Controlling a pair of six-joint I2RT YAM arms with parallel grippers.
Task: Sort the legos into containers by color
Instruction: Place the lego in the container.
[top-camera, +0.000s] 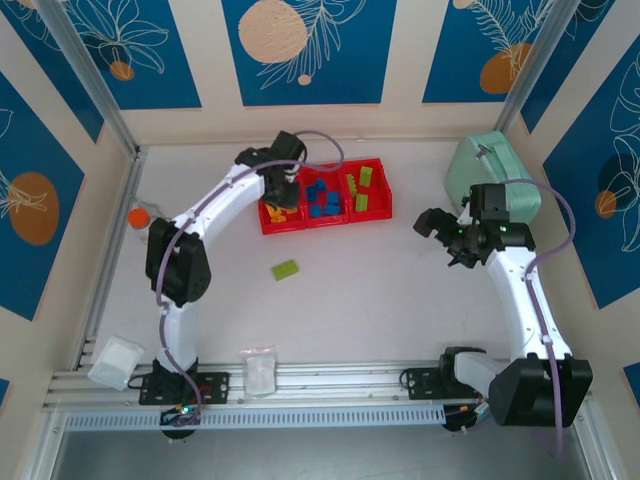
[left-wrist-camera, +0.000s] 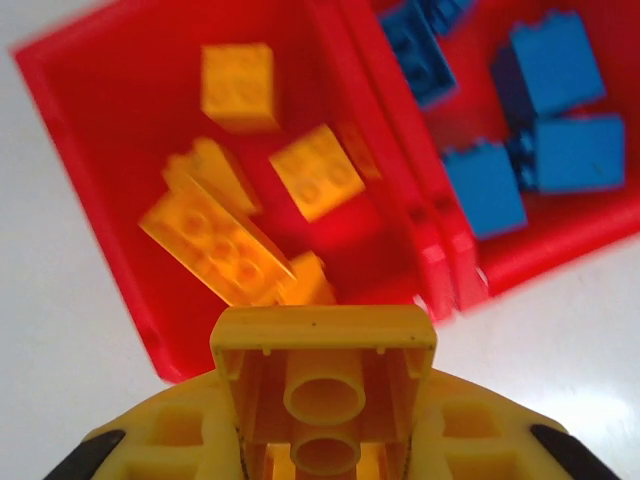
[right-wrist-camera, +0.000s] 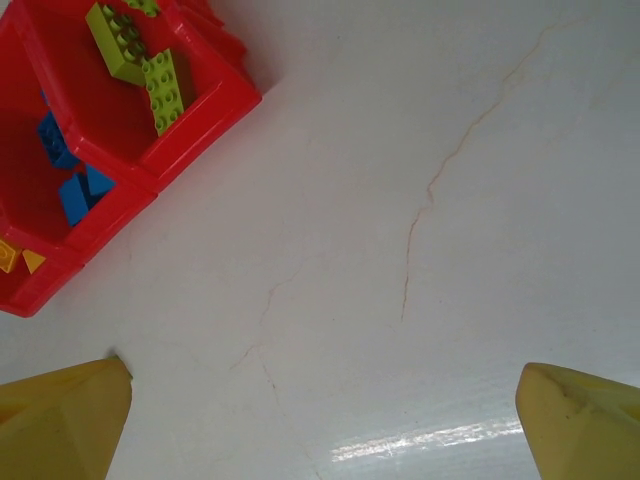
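Note:
The far half of the bin beneath holds matching bricks, so my left gripper will next move outward and down over it to release the orange-yellow brick.
The red three-bin tray (top-camera: 300, 227) lies at the back centre. My left gripper (top-camera: 284, 183) hovers over its left bin, shut on an orange-yellow brick (left-wrist-camera: 325, 330) whose hollow underside faces the camera between the fingers (left-wrist-camera: 160, 440). Below it that bin (left-wrist-camera: 95, 150) holds several orange-yellow bricks (left-wrist-camera: 225, 245); the middle bin holds blue bricks (left-wrist-camera: 560, 110). One lime green brick (top-camera: 285, 268) lies alone on the table in front of the tray. My right gripper (top-camera: 441, 235) is open over bare table, right of the tray (right-wrist-camera: 205, 118), where lime green bricks (right-wrist-camera: 140, 60) and blue bricks (right-wrist-camera: 75, 190) show.
A mint-green rounded case (top-camera: 490, 175) stands at the back right behind the right arm. An orange-capped bottle (top-camera: 138, 216) sits by the left wall. Two white packets (top-camera: 118, 360) (top-camera: 259, 368) rest near the front rail.

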